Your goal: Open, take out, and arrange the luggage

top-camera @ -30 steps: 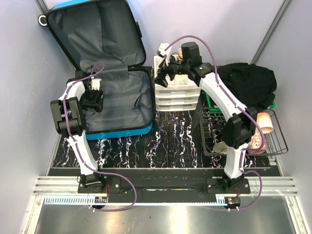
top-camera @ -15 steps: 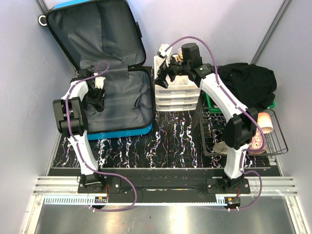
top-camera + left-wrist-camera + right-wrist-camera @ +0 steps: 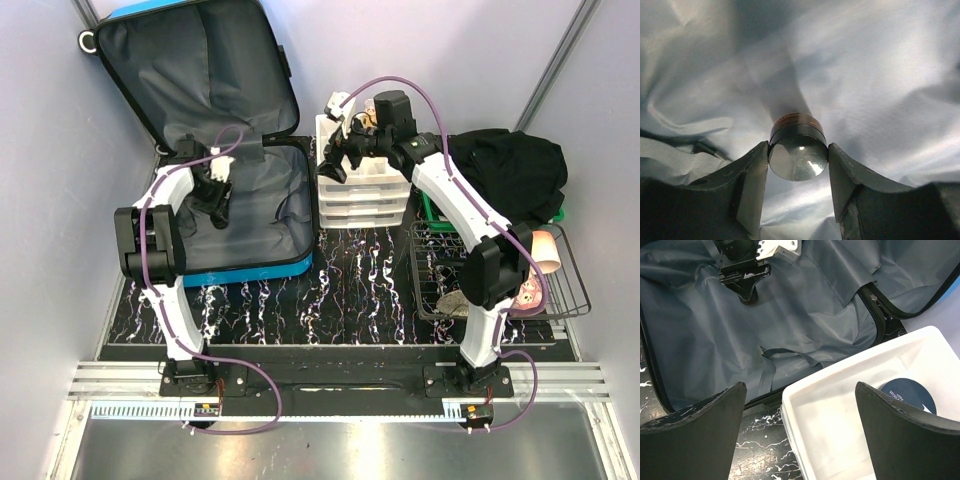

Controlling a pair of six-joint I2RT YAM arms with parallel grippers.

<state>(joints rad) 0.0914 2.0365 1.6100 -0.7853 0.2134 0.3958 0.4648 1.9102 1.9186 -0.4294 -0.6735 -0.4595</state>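
The left gripper rises, shifts to the right in the top view and lowers to release the jar (image 3: 798, 161) on the bare tabletop before the drawers next.
The blue luggage (image 3: 250, 270) lies open at the left, its lid (image 3: 200, 70) propped up and the grey lining (image 3: 880, 75) bare. My left gripper (image 3: 215, 195) hangs just over that lining, shut on a small round jar (image 3: 798, 161) with a dark face and an amber rim; both fingers (image 3: 752, 180) press its sides. The right wrist view shows the same gripper (image 3: 747, 290) over the lining. My right gripper (image 3: 335, 160) stands open over the near-left corner of the white organiser's top tray (image 3: 850, 410), holding nothing.
A dark blue round tin (image 3: 907, 395) lies in the organiser's top tray. The three-drawer organiser (image 3: 365, 200) stands right of the luggage. Further right are a black garment (image 3: 510, 170), a green tray (image 3: 430, 205) and a wire basket (image 3: 560, 290) with a pink cup (image 3: 545, 250).
My left gripper narrowed onto the jar and moved back and to the right over the lining. The right gripper barely moved and stayed open.
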